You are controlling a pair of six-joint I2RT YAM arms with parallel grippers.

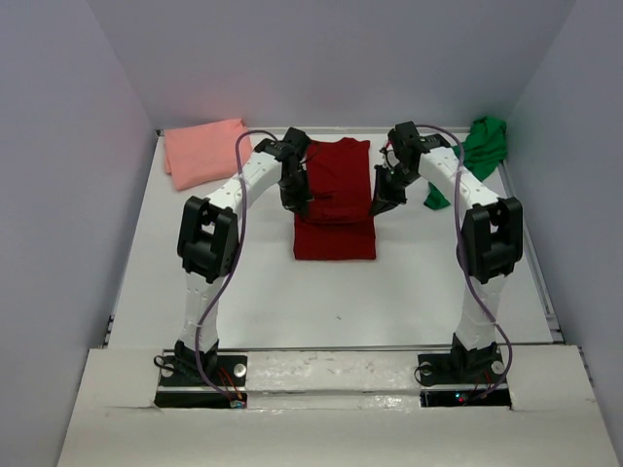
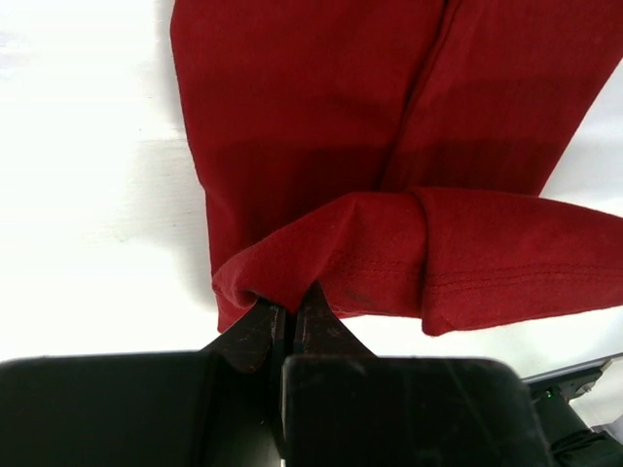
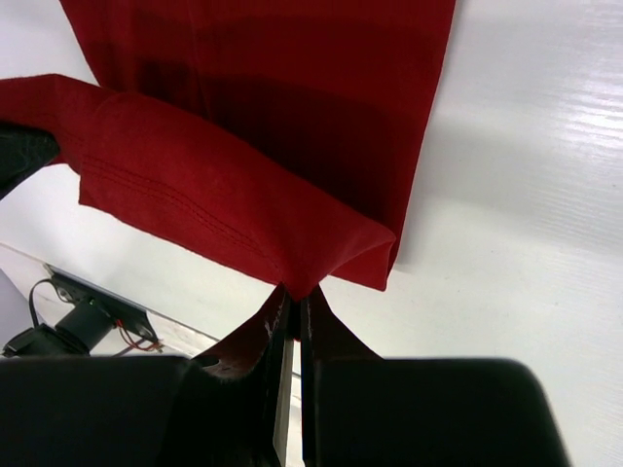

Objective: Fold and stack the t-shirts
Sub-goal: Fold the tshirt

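My left gripper goes down slightly outward next and releases the hem corner onto the shirt's middle (image 1: 321, 184) (image 2: 287, 175), since that lies just below and outward of it.
The dark red t-shirt (image 1: 335, 199) lies in the middle of the table as a long narrow strip. My left gripper (image 1: 300, 206) is shut on its left hem corner (image 2: 282, 268) and my right gripper (image 1: 378, 206) is shut on its right hem corner (image 3: 311, 263). Both hold the hem lifted and doubled over the shirt's middle. The salmon pink t-shirt (image 1: 204, 151) lies roughly folded at the far left. The bright green t-shirt (image 1: 477, 151) lies crumpled at the far right, partly behind my right arm.
Grey walls close the table (image 1: 292, 302) on three sides. A white ledge (image 1: 331, 375) with both arm bases runs along the near edge.
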